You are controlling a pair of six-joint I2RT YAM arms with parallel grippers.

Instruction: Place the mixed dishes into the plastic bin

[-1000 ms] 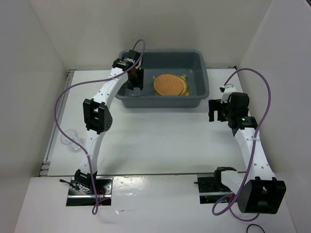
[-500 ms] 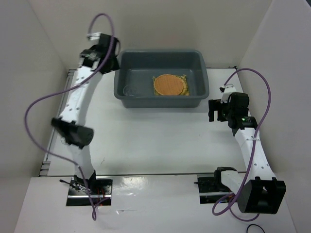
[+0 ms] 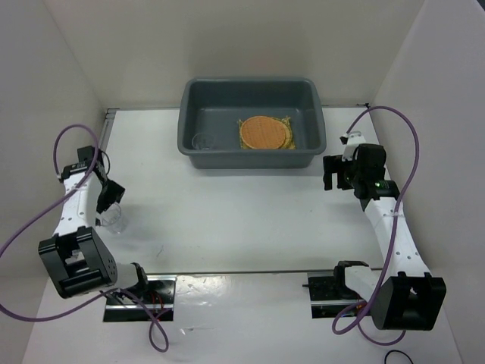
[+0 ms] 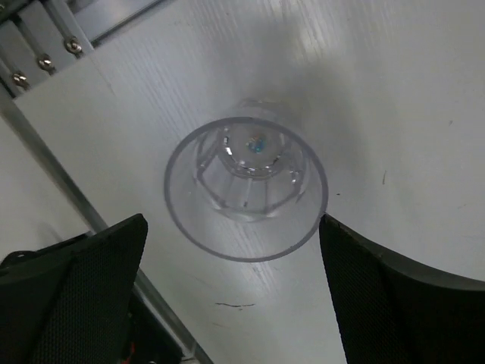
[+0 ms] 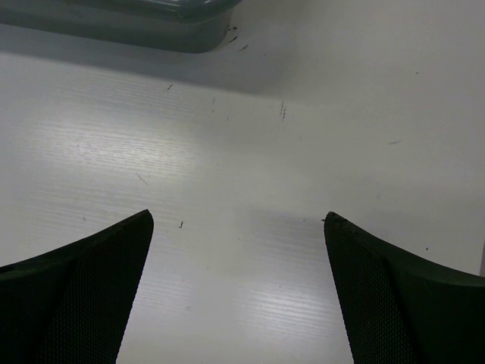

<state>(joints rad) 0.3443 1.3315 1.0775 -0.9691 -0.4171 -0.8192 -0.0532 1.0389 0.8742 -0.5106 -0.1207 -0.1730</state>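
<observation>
My left gripper lowers next, shifting to the right in the wrist view, onto the cup's bin-side rim (image 3: 120, 209) (image 4: 326, 191), since that rim lies below it and toward that side.
The grey-blue plastic bin (image 3: 248, 89) stands at the back centre. In it, the round orange-brown disc (image 3: 263, 133) lies on the yellow woven mat (image 3: 289, 123), and one clear glass cup (image 3: 203, 141) sits at the bin's left end. The yellow woven mat shows partly under the orange-brown disc. A second clear glass cup (image 3: 114, 220) stands upright on the table at the left. My left gripper (image 3: 108, 197) is open just above it. In the left wrist view the cup (image 4: 246, 186) sits between the spread fingers (image 4: 76, 292) of that gripper (image 4: 231, 221). My right gripper (image 3: 333, 173) is open and empty, right of the bin.
A metal rail (image 4: 45, 53) runs along the table's left edge close to the cup. White walls enclose the left, back and right sides. The bin's near wall (image 5: 151, 23) shows at the top of the right wrist view, with bare table under the right gripper (image 5: 237, 217).
My left arm has left the bin's left end, swung out past its left side, and come down to the cup on the left of the table. The right arm has not moved.
</observation>
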